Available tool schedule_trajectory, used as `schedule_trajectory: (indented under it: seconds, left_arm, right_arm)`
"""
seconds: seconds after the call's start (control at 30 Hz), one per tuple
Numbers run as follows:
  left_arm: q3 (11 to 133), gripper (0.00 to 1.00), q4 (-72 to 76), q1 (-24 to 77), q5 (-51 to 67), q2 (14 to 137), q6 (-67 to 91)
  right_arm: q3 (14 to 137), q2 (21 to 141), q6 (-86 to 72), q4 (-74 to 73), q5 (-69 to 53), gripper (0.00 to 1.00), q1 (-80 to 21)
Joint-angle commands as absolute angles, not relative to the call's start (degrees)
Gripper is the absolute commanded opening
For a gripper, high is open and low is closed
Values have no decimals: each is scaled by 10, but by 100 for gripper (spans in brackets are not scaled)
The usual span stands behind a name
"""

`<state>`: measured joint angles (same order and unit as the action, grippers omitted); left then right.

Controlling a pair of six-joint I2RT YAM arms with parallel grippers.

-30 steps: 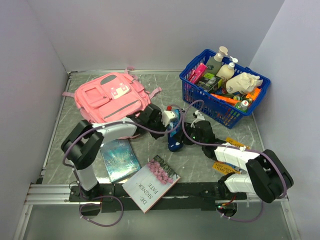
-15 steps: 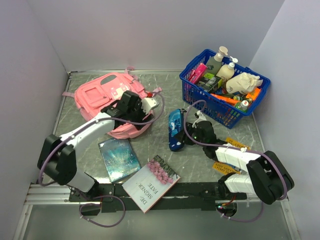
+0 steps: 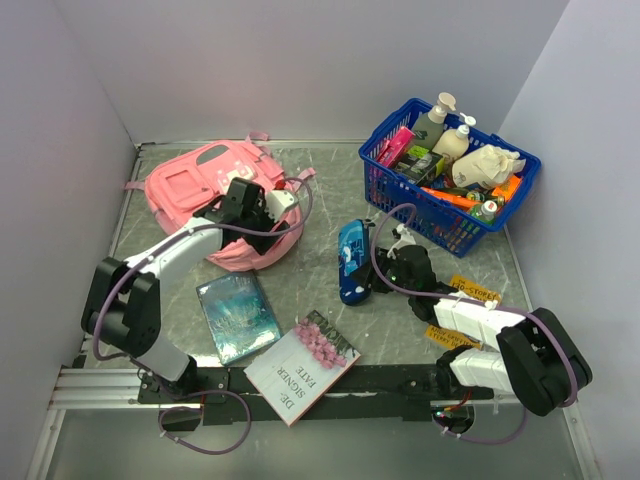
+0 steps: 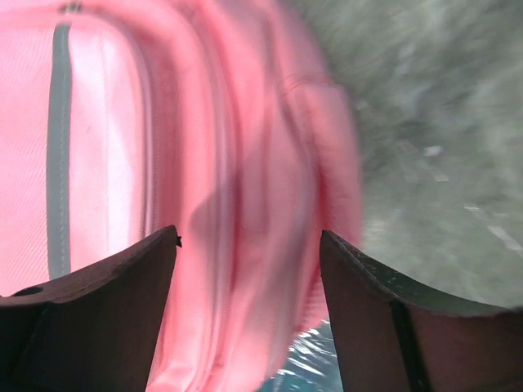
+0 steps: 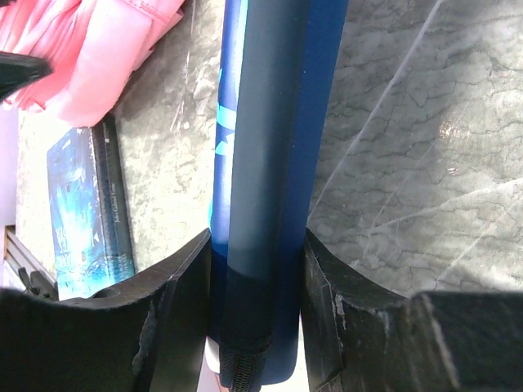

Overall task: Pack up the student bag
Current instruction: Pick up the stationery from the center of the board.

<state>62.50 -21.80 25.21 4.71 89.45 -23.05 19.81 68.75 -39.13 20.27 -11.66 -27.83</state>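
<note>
My left gripper needs to move toward the left in its wrist view and close around the pocket edge, since the bag's striped pocket edge (image 4: 149, 184) is outside the gap between the fingers.
The pink student bag (image 3: 190, 190) lies flat at the back left of the table. My left gripper (image 3: 268, 205) hovers open over its right edge; in the left wrist view the pink fabric (image 4: 204, 147) fills the gap between the spread fingers (image 4: 249, 237), which touch nothing. A dark blue zip pouch (image 3: 350, 260) is held up above the table's middle. My right gripper (image 3: 372, 262) is shut on its near end, and in the right wrist view both fingers press the pouch's (image 5: 270, 122) sides (image 5: 257, 237).
A blue plastic basket (image 3: 420, 205) full of bottles and stationery stands at the back right. A teal book (image 3: 238, 317) and a white book with pink flowers (image 3: 300, 365) lie near the front. A yellow book lies partly hidden under the right arm.
My left gripper has left the blue pouch, swung back and left to the bag's right edge, and opened. The right gripper has kept its hold on the pouch.
</note>
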Motion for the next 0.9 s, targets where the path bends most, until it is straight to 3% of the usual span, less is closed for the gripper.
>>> schedule_trajectory:
  seconds: [0.0, 0.17, 0.4, 0.73, 0.87]
  left_arm:
    - [670, 74, -263, 250, 166, 835, -213]
    - [664, 72, -222, 238, 120, 833, -218]
    - [637, 64, -135, 229, -55, 918, -236]
    - [628, 63, -62, 228, -138, 954, -226]
    - [622, 55, -47, 229, -170, 978, -225]
  right_arm:
    - [199, 680, -387, 223, -127, 34, -275]
    - [202, 687, -389, 228, -135, 34, -273]
    - [205, 676, -389, 221, -138, 34, -272]
    - [190, 646, -395, 223, -148, 33, -265]
    - [186, 647, -398, 233, -157, 33, -260]
